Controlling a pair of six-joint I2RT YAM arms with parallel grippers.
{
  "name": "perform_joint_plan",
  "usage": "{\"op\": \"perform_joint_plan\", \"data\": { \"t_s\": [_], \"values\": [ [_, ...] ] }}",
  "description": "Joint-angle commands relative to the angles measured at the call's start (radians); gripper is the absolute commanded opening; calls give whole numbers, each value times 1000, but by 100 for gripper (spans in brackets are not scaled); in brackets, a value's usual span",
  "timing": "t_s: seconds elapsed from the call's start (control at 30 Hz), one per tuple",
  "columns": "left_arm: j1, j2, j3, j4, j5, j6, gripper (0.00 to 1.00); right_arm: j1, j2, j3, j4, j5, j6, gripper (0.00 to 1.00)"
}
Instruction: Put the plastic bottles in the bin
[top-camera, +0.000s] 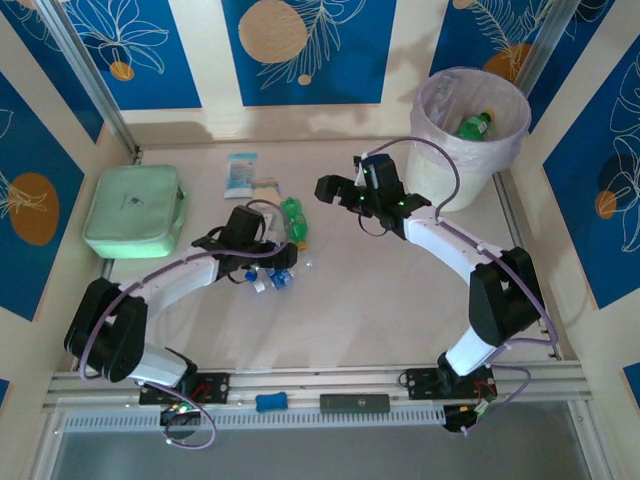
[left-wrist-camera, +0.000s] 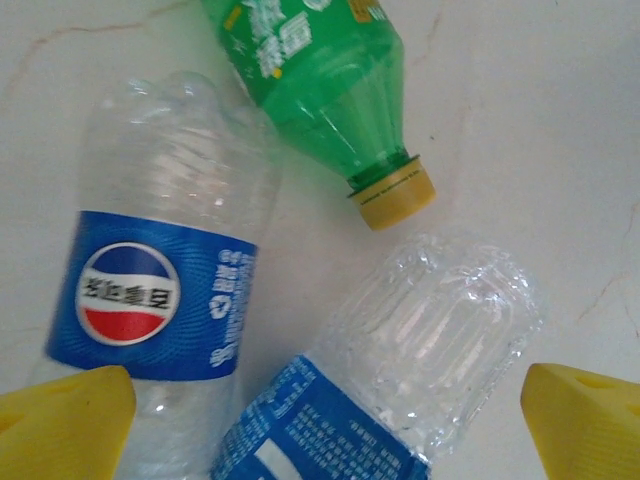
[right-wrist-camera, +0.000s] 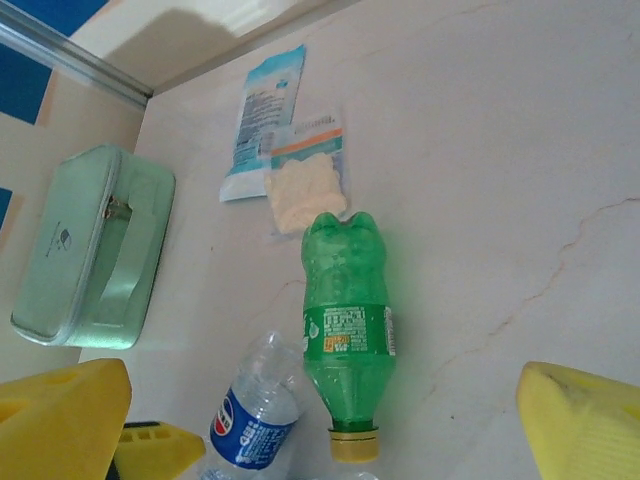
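My left gripper lowers backward next and turns to straddle the slanted ribbed bottle.
Two clear plastic bottles with blue labels (left-wrist-camera: 150, 300) (left-wrist-camera: 400, 380) lie side by side on the table, directly under my left gripper (left-wrist-camera: 325, 430). It is open, one yellow fingertip (left-wrist-camera: 60, 420) over the left bottle, the other beside the right one. A green bottle with a yellow cap (right-wrist-camera: 345, 320) lies just beyond them, cap toward the clear ones (top-camera: 270, 275). My right gripper (top-camera: 335, 192) hovers open and empty above the table, right of the green bottle (top-camera: 293, 220). The bin (top-camera: 470, 135), pink-lined, stands at the far right with a green bottle (top-camera: 475, 125) inside.
A mint-green case with a handle (top-camera: 135, 210) lies at the far left. A flat blue-white packet (top-camera: 242, 172) and a small clear sachet (right-wrist-camera: 305, 180) lie near the back wall. Walls enclose the table on three sides.
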Motion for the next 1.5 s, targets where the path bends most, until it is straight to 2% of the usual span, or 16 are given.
{"op": "perform_joint_plan", "data": {
  "t_s": [0.0, 0.33, 0.67, 1.1, 1.2, 1.33, 1.47],
  "values": [
    [-33, 30, 48, -31, 40, 36, 97, -9, -43, -11, 20, 29, 19, 99],
    [-137, 43, 31, -128, 17, 28, 96, -14, -38, -13, 36, 30, 35, 99],
    [-182, 52, -11, -136, 28, 2, 95, -16, -33, -12, 21, 24, 40, 99],
    [-203, 113, -23, -111, 9, 26, 83, -24, -27, -13, 10, 20, 50, 99],
    [-207, 132, -29, -109, -4, 33, 74, -28, -24, -13, 12, 14, 54, 99],
    [-214, 126, -27, -105, 0, 37, 53, -32, -24, -14, 8, 9, 59, 99],
    [-218, 88, -32, -86, -18, 36, 46, -39, -25, -13, 3, 7, 57, 99]
  ]
}}
